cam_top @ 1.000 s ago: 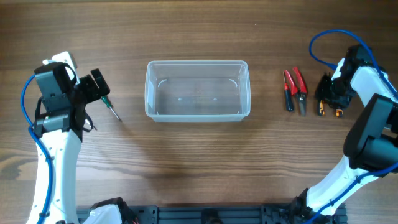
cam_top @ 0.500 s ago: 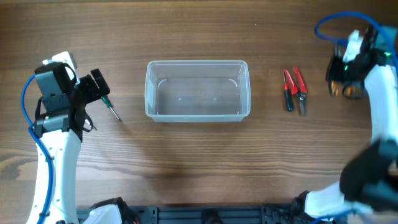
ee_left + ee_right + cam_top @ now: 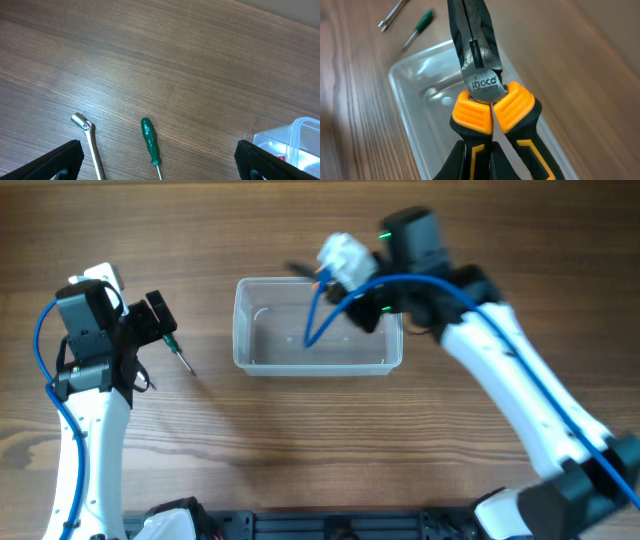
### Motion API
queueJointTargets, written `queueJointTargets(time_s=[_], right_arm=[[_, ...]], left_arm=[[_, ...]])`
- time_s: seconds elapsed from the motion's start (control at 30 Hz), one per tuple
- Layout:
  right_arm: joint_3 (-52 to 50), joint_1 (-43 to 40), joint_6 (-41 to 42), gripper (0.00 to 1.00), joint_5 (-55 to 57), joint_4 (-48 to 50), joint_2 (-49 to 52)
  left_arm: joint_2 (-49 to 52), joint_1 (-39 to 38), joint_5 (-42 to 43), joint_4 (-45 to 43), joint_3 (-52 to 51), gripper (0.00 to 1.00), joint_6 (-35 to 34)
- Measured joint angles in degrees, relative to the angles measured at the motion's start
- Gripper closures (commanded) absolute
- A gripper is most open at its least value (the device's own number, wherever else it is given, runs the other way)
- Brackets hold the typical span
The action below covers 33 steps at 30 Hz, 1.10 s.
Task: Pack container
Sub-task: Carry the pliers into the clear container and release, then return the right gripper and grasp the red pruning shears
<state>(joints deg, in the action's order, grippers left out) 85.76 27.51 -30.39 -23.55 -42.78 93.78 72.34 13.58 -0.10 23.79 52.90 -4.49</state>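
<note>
To release the pliers in the tub, my right gripper needs to lower them toward the tub's bottom first, shifting to the left in the overhead view.
The container (image 3: 243, 340) is a clear plastic tub at the table's centre, and its inside looks empty. My right gripper (image 3: 340, 275) hangs over its back edge, shut on black pliers with orange and black handles (image 3: 480, 95). Their jaw tip (image 3: 298, 270) pokes out past the tub's back left rim. In the right wrist view the pliers hang over the tub (image 3: 405, 107). My left gripper (image 3: 155, 320) is open and empty at the left, with a green screwdriver (image 3: 149, 140) lying on the table below its fingers (image 3: 160, 172).
A silver wrench (image 3: 89, 137) lies left of the screwdriver (image 3: 180, 358). Both also show in the right wrist view, the screwdriver (image 3: 422, 20) and the wrench (image 3: 392, 15). My right arm (image 3: 500, 370) crosses the table right of the tub and hides that area.
My right arm lifted the orange and black pliers from the far right and swung left to over the container. It now covers the red pliers. The left arm has not moved.
</note>
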Motion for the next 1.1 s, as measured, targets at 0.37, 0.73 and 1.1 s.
queueJointTargets(time_s=[0.37,0.73,1.1], right_arm=[[-0.5,6.8,-3.4,0.96,9.5,8.7,26.6],[-0.5,6.8,-4.2,0.5,12.4,14.7,27.5],[-0.6,5.2,2.3,0.32,21.3,12.9,10.8]], left_arm=[[0.0,0.0,0.0,0.0,0.0,0.0,0.2],[0.0,0.0,0.0,0.0,0.0,0.0,0.4],[0.0,0.0,0.0,0.0,0.0,0.0,0.4]])
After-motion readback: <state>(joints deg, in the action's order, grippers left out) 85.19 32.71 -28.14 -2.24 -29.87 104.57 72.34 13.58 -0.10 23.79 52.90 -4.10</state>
